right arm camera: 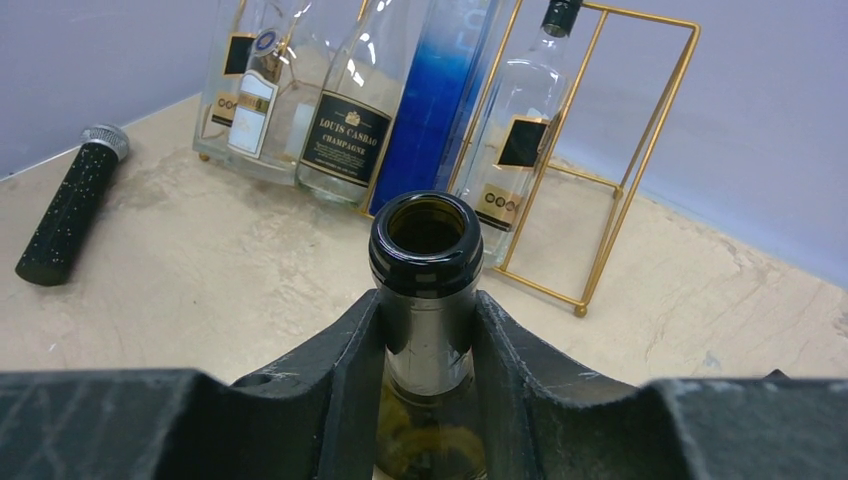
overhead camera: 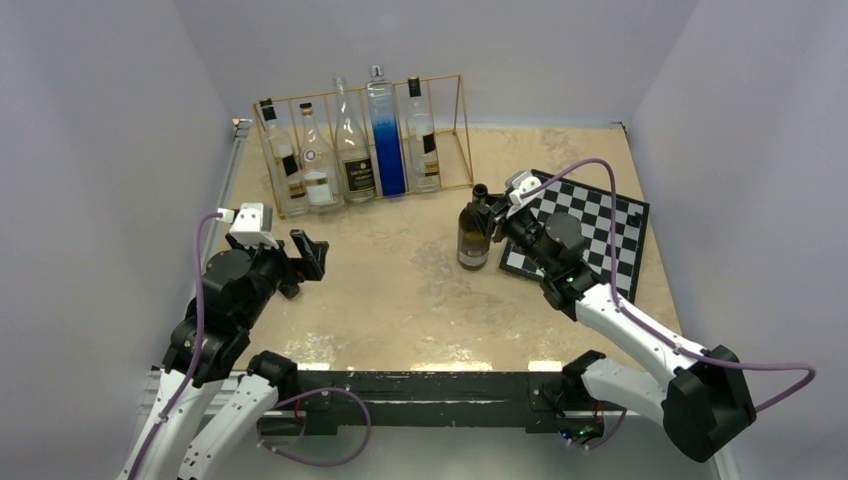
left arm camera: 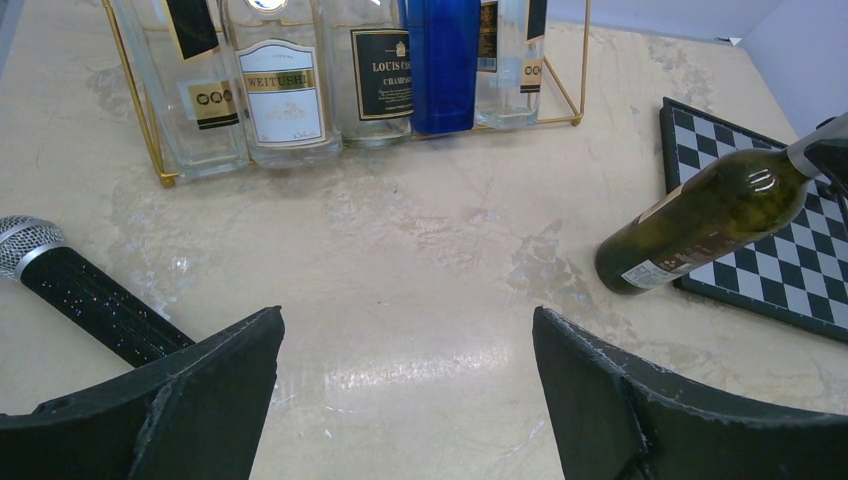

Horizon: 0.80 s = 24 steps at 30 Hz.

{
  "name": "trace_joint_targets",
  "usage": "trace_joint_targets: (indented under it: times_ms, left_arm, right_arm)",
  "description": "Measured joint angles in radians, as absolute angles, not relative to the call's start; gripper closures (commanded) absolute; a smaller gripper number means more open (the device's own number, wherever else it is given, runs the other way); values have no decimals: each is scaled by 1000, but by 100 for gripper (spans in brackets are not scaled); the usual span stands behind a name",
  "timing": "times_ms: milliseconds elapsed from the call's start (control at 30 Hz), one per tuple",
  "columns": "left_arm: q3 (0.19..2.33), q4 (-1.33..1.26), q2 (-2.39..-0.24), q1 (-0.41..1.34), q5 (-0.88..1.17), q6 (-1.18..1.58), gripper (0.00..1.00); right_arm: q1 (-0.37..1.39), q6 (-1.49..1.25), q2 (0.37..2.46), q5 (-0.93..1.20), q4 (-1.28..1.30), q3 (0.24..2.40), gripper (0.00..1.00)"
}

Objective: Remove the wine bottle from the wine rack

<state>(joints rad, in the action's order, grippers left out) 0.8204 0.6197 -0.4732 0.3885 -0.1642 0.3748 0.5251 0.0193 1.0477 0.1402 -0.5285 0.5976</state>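
Note:
My left gripper moves outward over the table and onto the black cap of the clear bottle nearest the microphone next, since the bottle still sits in the rack (overhead camera: 464, 125).
The gold wire wine rack (overhead camera: 464, 125) stands at the back of the table with several bottles in it; its rightmost slot is empty. A dark green wine bottle (overhead camera: 473, 237) stands upright outside the rack, in front of that slot, with its base at or just above the table. My right gripper (overhead camera: 492, 212) is shut on the bottle's neck (right arm camera: 426, 250) just below the open mouth. My left gripper (overhead camera: 308, 255) is open and empty over the left of the table, far from the bottle (left arm camera: 700, 225). The rack also shows in the left wrist view (left arm camera: 165, 178) and the right wrist view (right arm camera: 580, 308).
A chessboard (overhead camera: 590, 225) lies flat right of the green bottle, under my right arm. A black microphone (left arm camera: 90, 300) lies on the table left of my left gripper. A blue bottle (overhead camera: 385, 140) and clear bottles (overhead camera: 355, 150) fill the rack. Walls enclose the table.

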Motion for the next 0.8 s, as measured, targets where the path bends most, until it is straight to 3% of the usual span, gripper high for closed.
trace_joint_targets:
  times_ms: [367, 700, 800]
  left_arm:
    - [820, 620, -473, 389, -164, 375, 2]
    - [820, 619, -480, 389, -176, 375, 3]
    - [822, 619, -501, 389, -212, 381, 3]
  right_arm:
    - [525, -42, 924, 92, -463, 616, 38]
    - [525, -169, 769, 61, -14, 876, 4]
    - [525, -241, 716, 60, 133, 933, 1]
